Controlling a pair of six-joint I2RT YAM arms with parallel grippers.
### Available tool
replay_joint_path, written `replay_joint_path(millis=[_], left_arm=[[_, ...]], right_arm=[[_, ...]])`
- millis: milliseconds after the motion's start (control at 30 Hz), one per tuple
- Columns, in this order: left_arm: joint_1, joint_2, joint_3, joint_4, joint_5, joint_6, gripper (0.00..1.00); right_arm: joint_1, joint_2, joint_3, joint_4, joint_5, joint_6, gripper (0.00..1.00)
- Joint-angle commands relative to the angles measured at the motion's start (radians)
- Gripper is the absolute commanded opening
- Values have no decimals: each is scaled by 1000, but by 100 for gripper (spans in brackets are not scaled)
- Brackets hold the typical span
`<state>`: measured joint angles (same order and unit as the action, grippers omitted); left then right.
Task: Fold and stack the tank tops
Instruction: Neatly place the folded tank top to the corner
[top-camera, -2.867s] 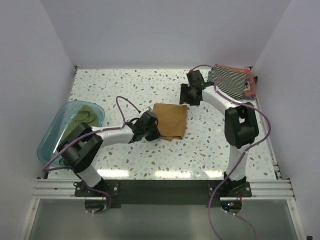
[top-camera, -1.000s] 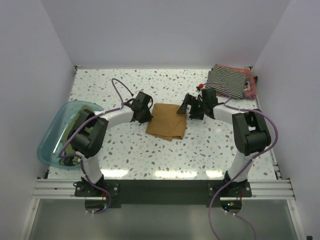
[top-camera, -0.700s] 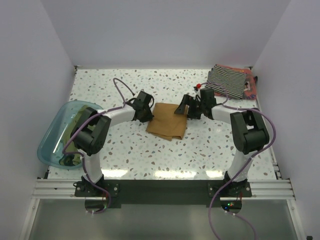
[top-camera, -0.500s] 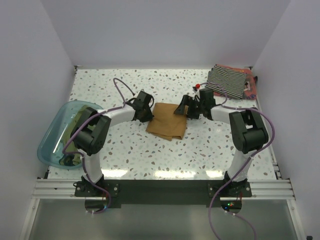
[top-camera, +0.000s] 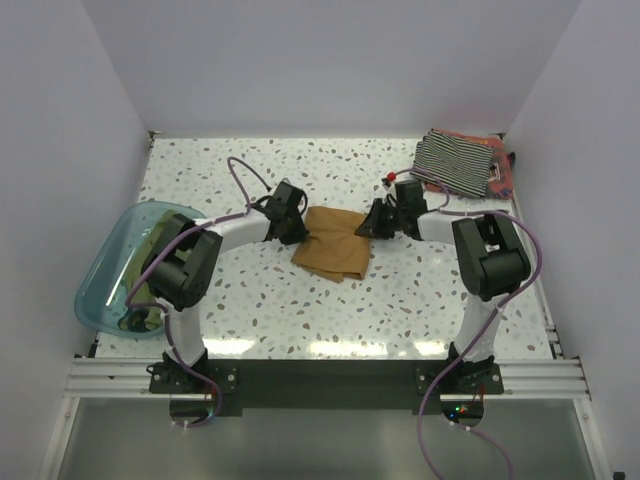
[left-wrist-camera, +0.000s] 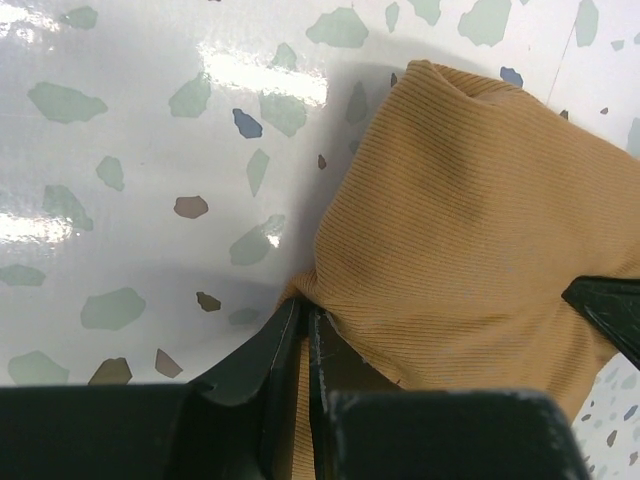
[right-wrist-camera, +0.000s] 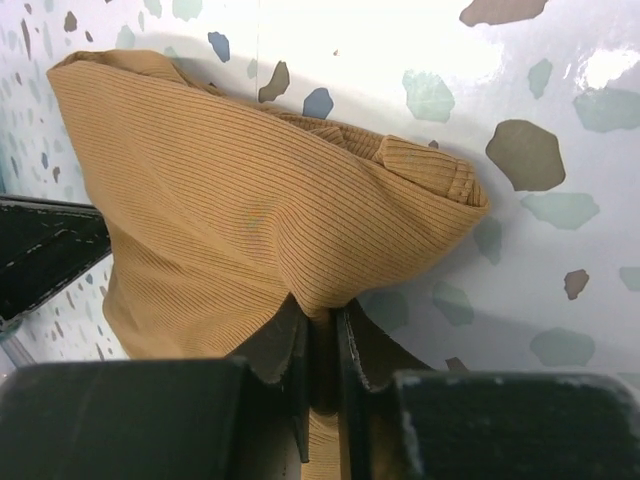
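Observation:
The robot's right gripper should move outward and to the right in the top view to release the tan-brown tank top over the striped tank top (top-camera: 454, 164), because the stack is there.
A folded tan-brown tank top (top-camera: 335, 243) lies mid-table. My left gripper (top-camera: 296, 230) is starting to open at its left edge; in the left wrist view the ribbed cloth (left-wrist-camera: 470, 240) is still between the black fingers (left-wrist-camera: 262, 360). Opposite it, my right gripper (top-camera: 372, 228) is shut on the right edge, and the right wrist view shows the fabric (right-wrist-camera: 250, 200) bunched into the closed jaws. A black-and-white striped tank top (top-camera: 455, 160) lies folded at the back right on a reddish one (top-camera: 503, 178). An olive green one (top-camera: 165, 232) lies in the teal tub.
The translucent teal tub (top-camera: 105, 275) stands at the table's left edge. White walls close in the speckled table (top-camera: 300, 310) on three sides. The folded striped stack is close to the right wall.
My right gripper has closed on the tan top's right edge, having stood open beside it a second ago. The left gripper had kept its grip on the left edge until now.

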<state>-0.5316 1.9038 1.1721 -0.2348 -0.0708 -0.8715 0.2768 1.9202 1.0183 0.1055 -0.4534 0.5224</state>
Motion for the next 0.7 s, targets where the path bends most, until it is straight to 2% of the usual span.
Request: replay_joint_path(millis=[0,67,233,467,667], left_arm=[[-2,-8,-5,22,31,17,13],[2,-22,6,2,11,22,16],[25,-72,61,-69,-38,42,30],[38,-166,66,-101,-29,66,33],[39,-258,-2,-89,28,94,33]], right_arm=[[13,33,26,-154,87,-62,7],[13,22,55,-194,136,-94,0],[13,-3,144,-323,275,-182,0],[10,11,322,-434,487,-359,0],[4,98,483,-490,648,-496,0]])
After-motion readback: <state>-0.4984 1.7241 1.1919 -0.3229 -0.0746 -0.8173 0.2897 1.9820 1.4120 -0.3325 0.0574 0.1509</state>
